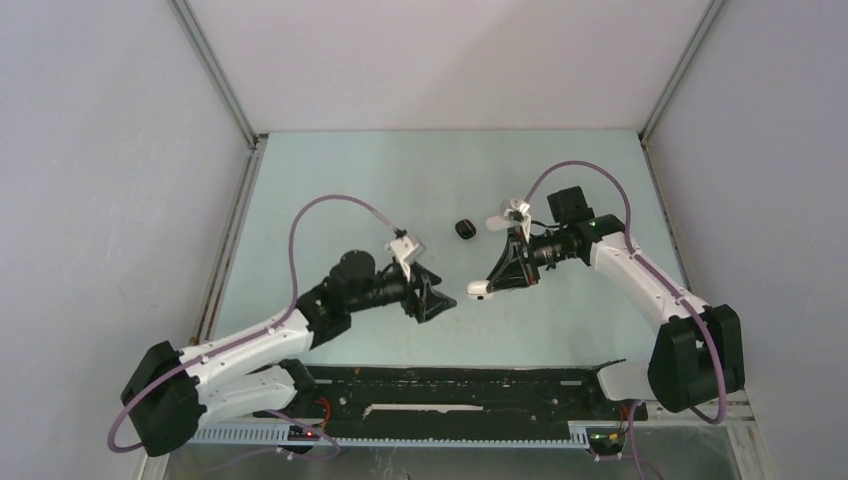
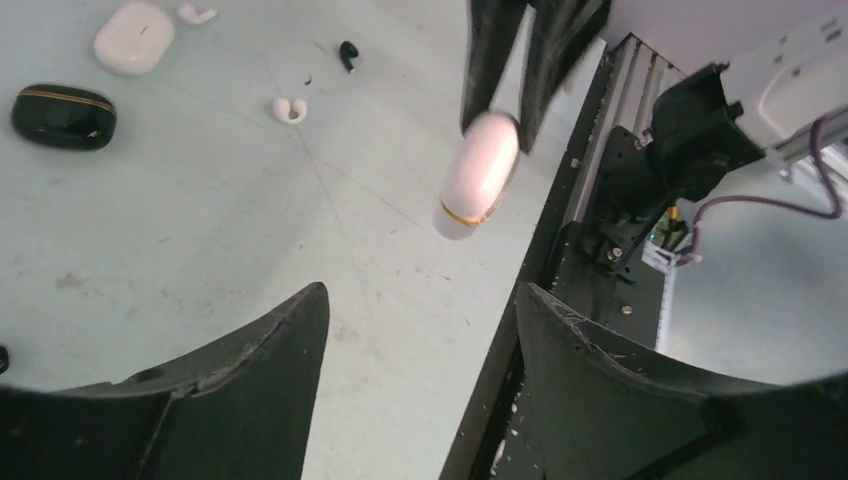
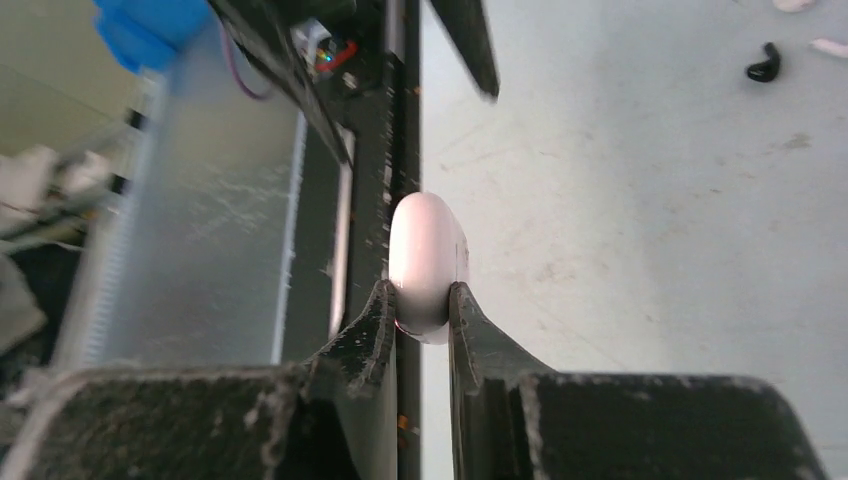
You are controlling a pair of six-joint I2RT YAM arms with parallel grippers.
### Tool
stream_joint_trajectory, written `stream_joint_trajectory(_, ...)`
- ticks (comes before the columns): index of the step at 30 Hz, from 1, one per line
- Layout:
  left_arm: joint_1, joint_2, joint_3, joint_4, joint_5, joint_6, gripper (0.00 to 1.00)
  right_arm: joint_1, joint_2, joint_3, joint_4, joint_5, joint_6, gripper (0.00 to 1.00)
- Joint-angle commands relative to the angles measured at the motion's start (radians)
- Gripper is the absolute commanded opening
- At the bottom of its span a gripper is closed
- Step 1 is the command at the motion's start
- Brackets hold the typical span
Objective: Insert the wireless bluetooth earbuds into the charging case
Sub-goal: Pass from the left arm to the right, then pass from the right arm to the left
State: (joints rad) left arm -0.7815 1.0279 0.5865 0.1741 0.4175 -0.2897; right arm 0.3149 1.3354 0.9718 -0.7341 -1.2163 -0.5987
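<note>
My left gripper moves to the right in the top view onto the gold-banded end of the held case [image 1: 474,288] [image 2: 463,214] next, since that end sticks out from my right gripper.
My right gripper [image 3: 421,297] is shut on a white pebble-like charging case [image 3: 428,255] with a gold band and holds it closed above the table. The case also shows in the top view [image 1: 478,289] and in the left wrist view [image 2: 480,172]. My left gripper [image 2: 420,330] is open and empty, just left of the held case [image 1: 438,300]. On the table lie a black earbud [image 2: 347,55], a white earbud [image 2: 290,108] and another white earbud [image 2: 197,12]. The black earbud also shows in the right wrist view [image 3: 763,63].
A black case with a gold line [image 2: 63,116] and a second white case [image 2: 133,37] lie shut on the table beyond the earbuds. The black case shows mid-table in the top view [image 1: 464,229]. The black rail [image 1: 450,385] runs along the near edge.
</note>
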Motion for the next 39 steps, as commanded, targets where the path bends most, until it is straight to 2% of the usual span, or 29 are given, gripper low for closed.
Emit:
stream_joint_trajectory(1, -0.121, -0.041, -0.159, 0.375, -0.268, 0.077, 0.74, -0.046, 0.043, 0.034, 0.036, -0.226, 0.146, 0.02)
stream_joint_trajectory(3, -0.126, -0.026, -0.216, 0.537, -0.295, 0.046, 0.74, -0.070, 0.070, 0.034, 0.053, -0.281, 0.185, 0.02)
stream_joint_trajectory(6, -0.125, 0.021, -0.256, 0.693, -0.266, 0.009, 0.75, -0.093, 0.104, 0.034, 0.051, -0.356, 0.203, 0.03)
stream_joint_trajectory(12, -0.126, 0.185, -0.223, 0.859, -0.081, -0.106, 0.72, -0.102, 0.128, 0.034, 0.051, -0.391, 0.207, 0.04)
stream_joint_trajectory(16, -0.126, 0.289, -0.199, 0.988, -0.018, -0.194, 0.69, -0.105, 0.124, 0.034, 0.047, -0.392, 0.203, 0.04)
stream_joint_trajectory(27, -0.125, 0.402, -0.119, 1.036, 0.061, -0.260, 0.50, -0.119, 0.122, 0.034, 0.023, -0.396, 0.172, 0.05)
stream_joint_trajectory(31, -0.125, 0.420, -0.104, 1.024, 0.077, -0.270, 0.48, -0.127, 0.116, 0.034, 0.015, -0.401, 0.165, 0.06)
stream_joint_trajectory(35, -0.126, 0.423, -0.102, 1.001, 0.066, -0.267, 0.51, -0.138, 0.115, 0.034, 0.001, -0.410, 0.151, 0.06)
stream_joint_trajectory(39, -0.125, 0.420, -0.098, 0.987, 0.068, -0.263, 0.47, -0.139, 0.117, 0.034, -0.014, -0.409, 0.135, 0.06)
